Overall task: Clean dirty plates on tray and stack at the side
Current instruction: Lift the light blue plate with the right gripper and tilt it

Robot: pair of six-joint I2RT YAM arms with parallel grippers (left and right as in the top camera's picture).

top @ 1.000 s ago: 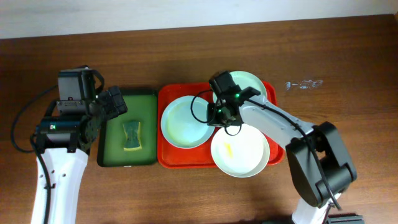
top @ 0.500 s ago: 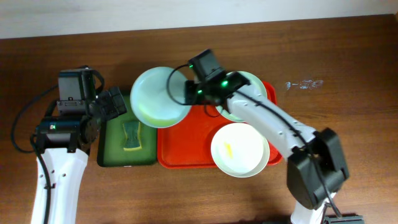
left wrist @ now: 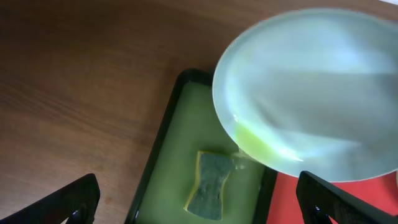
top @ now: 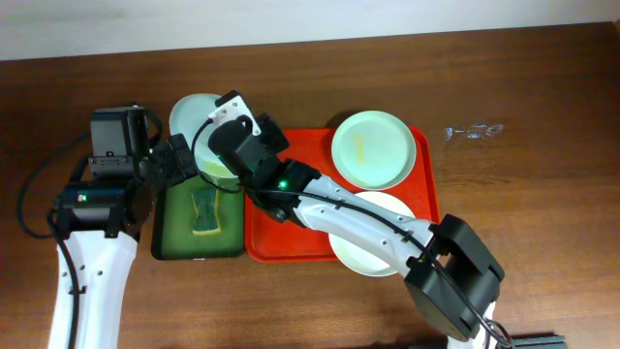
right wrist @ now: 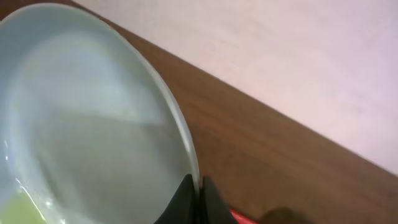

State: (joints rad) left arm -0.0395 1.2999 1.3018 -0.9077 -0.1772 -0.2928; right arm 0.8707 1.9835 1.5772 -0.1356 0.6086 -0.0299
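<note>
My right gripper should next swing past the red tray, then down to release the plate on bare tabletop to its right in the overhead view.
My right gripper is shut on the rim of a pale mint plate and holds it tilted in the air above the far end of the green tray. In the right wrist view the fingers pinch the plate's edge. The held plate fills the upper right of the left wrist view. My left gripper is open and empty just left of the plate. Two more plates lie on the red tray: one with a yellow smear at the back right, and one at the front right, partly hidden by my right arm.
A dark green tray stands left of the red tray, with a sponge on it; the sponge shows between my left fingers. A small clear scrap lies on the table at the far right.
My right gripper lifted the plate off the left part of the red tray and carried it left, over the far end of the green tray. My left arm has not moved.
</note>
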